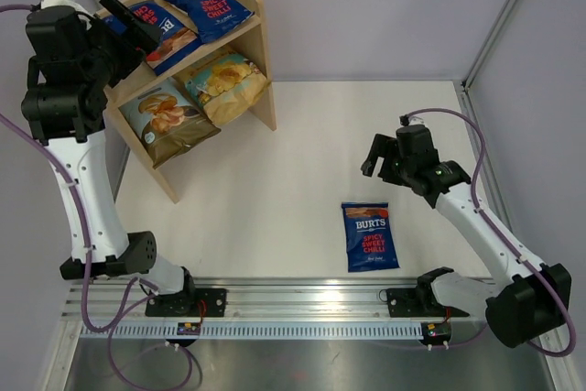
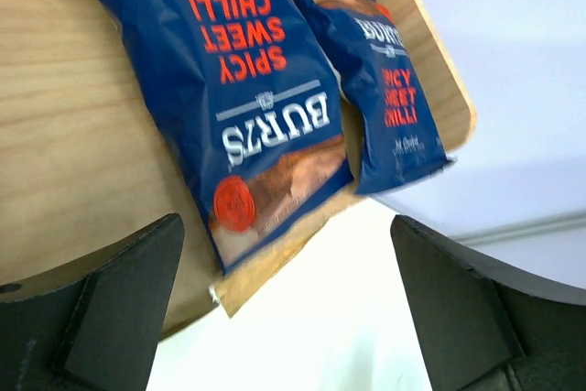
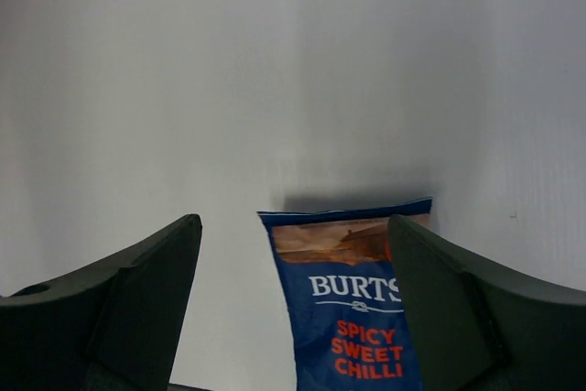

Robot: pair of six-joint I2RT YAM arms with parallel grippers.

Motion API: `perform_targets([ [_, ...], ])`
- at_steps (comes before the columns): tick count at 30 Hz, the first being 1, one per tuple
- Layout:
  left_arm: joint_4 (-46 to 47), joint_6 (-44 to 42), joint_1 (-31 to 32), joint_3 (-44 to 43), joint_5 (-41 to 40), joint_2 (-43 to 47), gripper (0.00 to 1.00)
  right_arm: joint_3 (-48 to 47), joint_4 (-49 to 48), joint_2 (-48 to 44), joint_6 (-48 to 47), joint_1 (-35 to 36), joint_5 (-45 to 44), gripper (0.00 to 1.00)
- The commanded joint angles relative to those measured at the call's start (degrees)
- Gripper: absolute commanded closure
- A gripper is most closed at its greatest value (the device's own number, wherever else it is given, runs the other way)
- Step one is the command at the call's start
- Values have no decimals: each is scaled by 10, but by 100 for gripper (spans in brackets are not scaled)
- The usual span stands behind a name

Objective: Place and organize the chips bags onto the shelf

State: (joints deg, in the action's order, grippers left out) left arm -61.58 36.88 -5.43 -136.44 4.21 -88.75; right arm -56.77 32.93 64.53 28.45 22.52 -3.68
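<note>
The Burts bag's top corner by the red seal (image 1: 385, 208) (image 3: 422, 209) is below my right gripper, toward my base, so my right gripper should move down and back onto it.
The wooden shelf (image 1: 261, 70) stands at the far left. Two dark blue Burts chips bags (image 1: 209, 5) (image 1: 165, 32) lie on its top tier. On the lower tier lie a tan-yellow bag (image 1: 227, 84) and a pale blue-olive bag (image 1: 167, 121). My left gripper (image 1: 128, 17) hovers open over the top tier's front edge, holding nothing. In the left wrist view the nearer Burts bag (image 2: 256, 98) and the second one (image 2: 389, 89) rest on the wood (image 2: 73, 135), beyond the left gripper (image 2: 286, 235). A third Burts bag (image 1: 370, 235) (image 3: 352, 318) lies flat on the table. My right gripper (image 1: 380, 157) (image 3: 293, 226) hangs open above its top end.
White enclosure walls close in the back and both sides, with a metal post (image 1: 499, 20) at the right. A metal rail (image 1: 302, 304) with both arm bases runs along the near edge. The left arm's column (image 1: 87, 199) rises beside the shelf.
</note>
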Motion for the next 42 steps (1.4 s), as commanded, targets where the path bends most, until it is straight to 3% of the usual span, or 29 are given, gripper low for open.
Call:
perform_targets([
  [1, 30, -44, -3, 21, 48, 69, 1, 30, 17, 13, -24, -39, -26, 10],
  [7, 89, -80, 7, 234, 91, 231, 1, 113, -15, -15, 27, -61, -123, 11],
  [12, 129, -95, 13, 411, 149, 331, 1, 160, -49, -20, 55, -65, -79, 12],
  [16, 160, -96, 17, 562, 169, 428, 1, 211, -92, -40, 117, -65, -59, 21],
  [20, 148, -126, 17, 620, 160, 469, 1, 278, -124, -80, 164, -65, -57, 30],
  [34, 152, -164, 18, 773, 239, 519, 1, 319, -182, -13, 179, -65, 3, 52],
  [37, 163, -156, 23, 808, 251, 534, 1, 330, -193, -25, 187, -65, 4, 62],
  [38, 175, -152, 26, 820, 255, 539, 1, 331, -195, -27, 188, -65, 10, 72],
  [42, 217, -126, 50, 875, 262, 554, 1, 332, -193, -52, 201, -64, 16, 84],
])
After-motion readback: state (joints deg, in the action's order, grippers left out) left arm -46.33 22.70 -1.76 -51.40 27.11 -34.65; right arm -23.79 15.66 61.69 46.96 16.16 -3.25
